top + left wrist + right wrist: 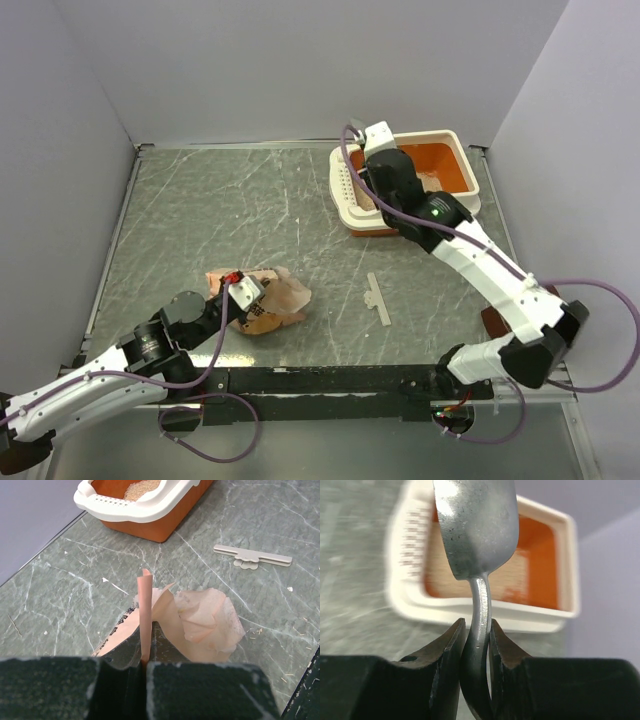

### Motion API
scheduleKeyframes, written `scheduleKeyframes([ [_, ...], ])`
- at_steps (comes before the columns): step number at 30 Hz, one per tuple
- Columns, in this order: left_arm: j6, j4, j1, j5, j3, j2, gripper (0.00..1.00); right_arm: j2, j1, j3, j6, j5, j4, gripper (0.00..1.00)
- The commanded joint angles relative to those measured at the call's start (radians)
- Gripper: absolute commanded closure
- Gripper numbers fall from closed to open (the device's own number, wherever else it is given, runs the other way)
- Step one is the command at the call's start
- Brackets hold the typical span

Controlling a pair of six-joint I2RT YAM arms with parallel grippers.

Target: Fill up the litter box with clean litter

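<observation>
The right gripper carries the scoop [475,525] left in the top view to bare tabletop below, beside the litter box, next, then lowers and releases it.
The litter box [458,143], cream rim and orange basin, stands at the far right; it also shows in the left wrist view [145,512] and the right wrist view [520,617]. Pale beige litter [142,489] lies in its basin, seen blurred in the right wrist view [445,575]. My right gripper [478,630] is shut on the handle of a grey metal scoop [475,525], held over the box's perforated end [362,140]. My left gripper [145,662] is shut on an edge of the crumpled tan-orange paper bag [200,620], which lies on the table [280,300].
A flat grey clip [378,298] lies on the table between the bag and the right arm, also in the left wrist view [252,557]. A reddish-brown object [492,322] sits partly hidden under the right arm. Walls enclose the table on three sides.
</observation>
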Motion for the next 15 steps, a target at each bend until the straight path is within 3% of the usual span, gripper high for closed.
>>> scheduleKeyframes([
  [1, -0.023, 0.030, -0.002, -0.007, 0.044, 0.004, 0.99, -0.058, 0.002, -0.136, 0.136, -0.339, 0.119, 1.00],
  [2, -0.020, 0.032, -0.002, -0.007, 0.044, 0.001, 0.99, -0.059, 0.002, -0.165, 0.136, -0.437, 0.153, 1.00],
  [9, 0.000, 0.036, -0.002, -0.020, 0.033, -0.048, 0.99, 0.050, -0.004, -0.310, 0.227, -0.703, 0.393, 1.00],
  [15, -0.009, 0.035, 0.003, -0.053, 0.042, -0.046, 0.99, 0.240, -0.009, -0.286, 0.245, -0.757, 0.494, 1.00],
])
